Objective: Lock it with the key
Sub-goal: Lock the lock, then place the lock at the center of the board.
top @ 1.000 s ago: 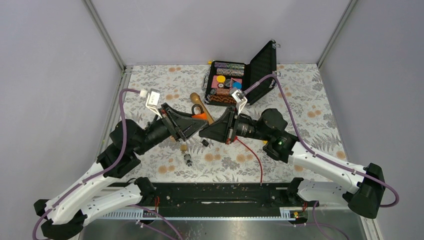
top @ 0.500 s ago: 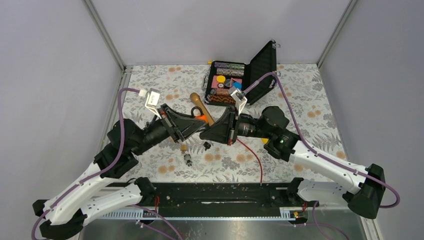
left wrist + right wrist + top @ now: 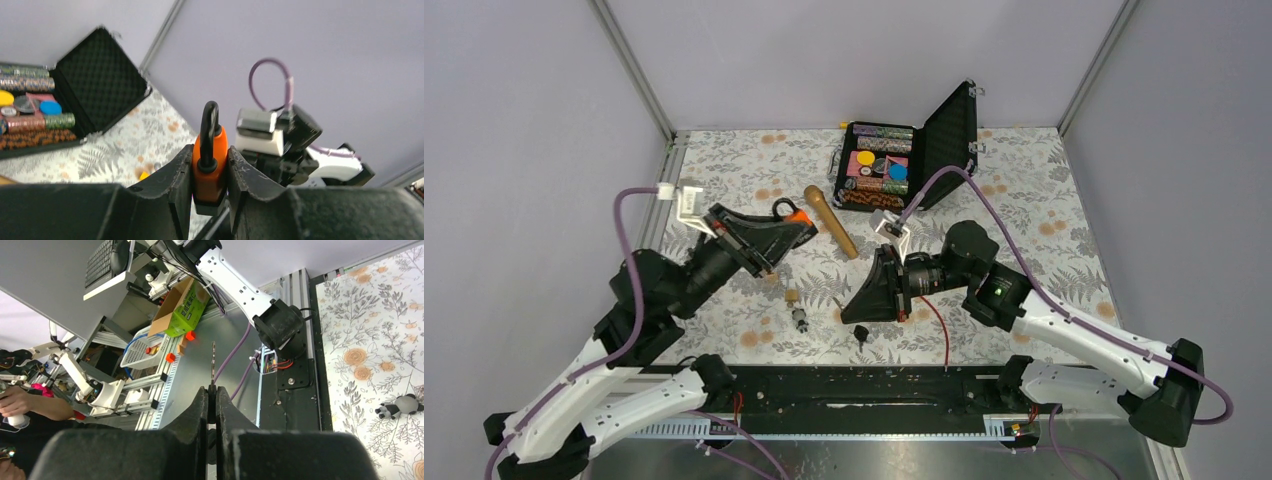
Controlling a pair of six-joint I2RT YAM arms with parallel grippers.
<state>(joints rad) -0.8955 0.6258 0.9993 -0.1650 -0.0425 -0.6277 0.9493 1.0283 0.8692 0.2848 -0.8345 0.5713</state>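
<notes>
The left gripper lowers next, tipping its fingers downward, and releases the orange padlock [image 3: 792,213] on the floral cloth by the gold microphone, since that cloth lies below.
My left gripper [image 3: 796,228] is shut on the body of an orange padlock [image 3: 792,213] and holds it above the table. In the left wrist view the padlock [image 3: 210,172] stands upright between the fingers [image 3: 177,175], its black shackle [image 3: 209,120] on top. My right gripper [image 3: 848,310] is shut on a key, apart from the lock and nearer the front. In the right wrist view the key's thin blade [image 3: 213,362] sticks out past the closed fingertips [image 3: 201,400]. A small black piece [image 3: 861,333] hangs under the right gripper.
An open black case [image 3: 944,120] with poker chips stands at the back. A wooden stick [image 3: 831,222] lies in front of it. A small grey and black toy animal [image 3: 799,318] and a small brown piece [image 3: 791,295] lie on the floral cloth. A red cable [image 3: 941,322] runs towards the front.
The two grippers were tip to tip at the padlock. Now they are apart: the right one has drawn back towards the front with the key, the left one has moved back and left with the padlock.
</notes>
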